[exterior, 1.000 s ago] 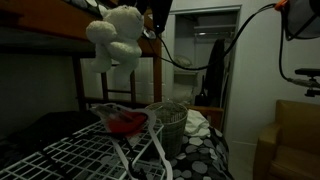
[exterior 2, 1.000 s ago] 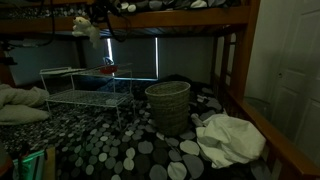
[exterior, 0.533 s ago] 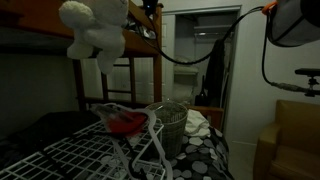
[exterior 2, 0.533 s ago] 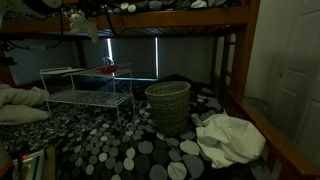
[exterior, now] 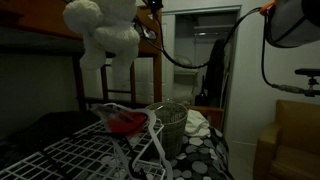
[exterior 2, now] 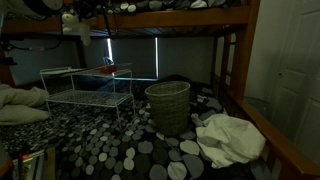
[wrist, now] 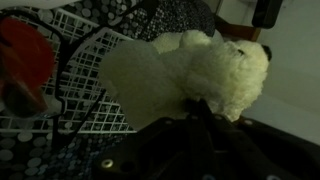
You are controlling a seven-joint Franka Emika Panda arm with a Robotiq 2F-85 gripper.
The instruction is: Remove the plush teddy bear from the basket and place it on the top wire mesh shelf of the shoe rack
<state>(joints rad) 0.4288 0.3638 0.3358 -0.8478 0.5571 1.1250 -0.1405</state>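
The bear (exterior: 108,32) goes leftward in the wrist view over the open mesh (exterior: 76,153) beside the red object next for its release, since it hangs partly past the mesh.
The white plush teddy bear (exterior: 108,32) hangs high in the air, held by my gripper (exterior: 143,14), which is shut on it. It also shows small and high in an exterior view (exterior 2: 75,24), above the white wire shoe rack (exterior 2: 85,92). In the wrist view the bear (wrist: 205,68) fills the middle, with the dark jaws (wrist: 197,112) clamped on it and the wire mesh shelf (wrist: 80,70) below. The woven basket (exterior 2: 167,106) stands on the spotted bedding beside the rack, and also shows in an exterior view (exterior: 170,125).
A red object (exterior: 125,122) lies on the rack's top shelf, also seen in the wrist view (wrist: 28,60). A wooden bunk frame (exterior 2: 180,17) runs overhead. A white crumpled cloth (exterior 2: 232,137) lies on the bedding. A door (exterior 2: 295,70) stands to the side.
The bear and my gripper have moved sideways over the last second, from near the basket side toward the space above the rack, staying high; the bear swings.
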